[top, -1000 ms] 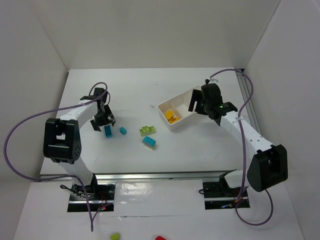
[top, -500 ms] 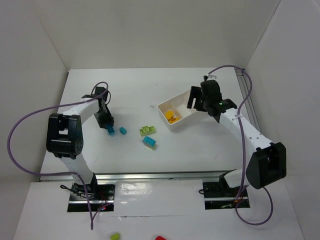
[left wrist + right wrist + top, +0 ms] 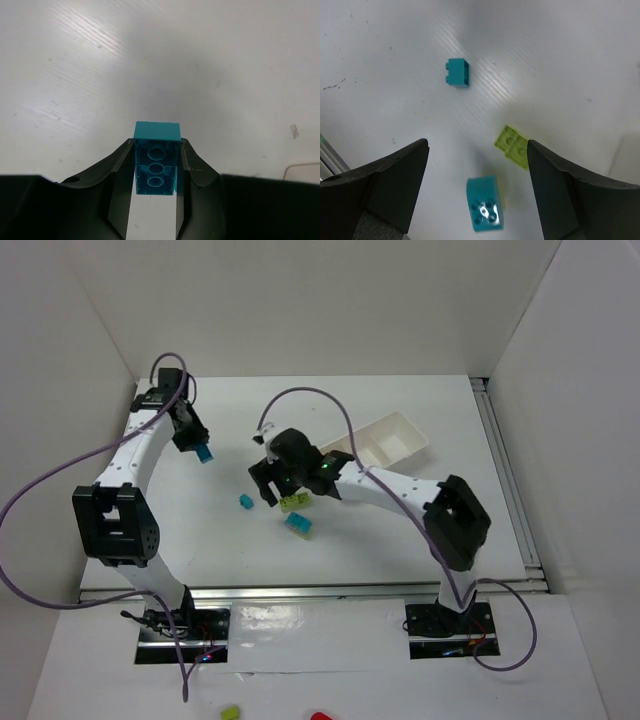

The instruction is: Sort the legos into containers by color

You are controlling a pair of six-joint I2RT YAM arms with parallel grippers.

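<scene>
The small cyan lego (image 3: 246,501) (image 3: 458,73) lies clear of the others, so the robot will move its right gripper to the left in the top view and down around it.
My left gripper (image 3: 199,447) is shut on a cyan-blue lego (image 3: 205,454), held at the back left of the table; its hollow underside (image 3: 156,165) shows between the fingers. My right gripper (image 3: 268,485) stands open over the table's middle, above a small cyan lego (image 3: 246,502), a lime green lego (image 3: 296,502) and a larger cyan lego (image 3: 299,524). In the right wrist view the small cyan lego (image 3: 457,72) lies ahead, while the lime lego (image 3: 512,146) and the larger cyan lego (image 3: 484,205) sit between the spread fingers. The white containers tray (image 3: 412,443) lies back right, partly behind the right arm.
White walls close in the table at the back and on both sides. A metal rail (image 3: 505,480) runs along the right edge. A green piece (image 3: 230,712) and a red piece (image 3: 320,717) lie on the floor in front of the arm bases.
My left gripper closed on the cyan lego and carried it up toward the back left. My right arm swung from the tray to above the legos in the middle, opening a little wider.
</scene>
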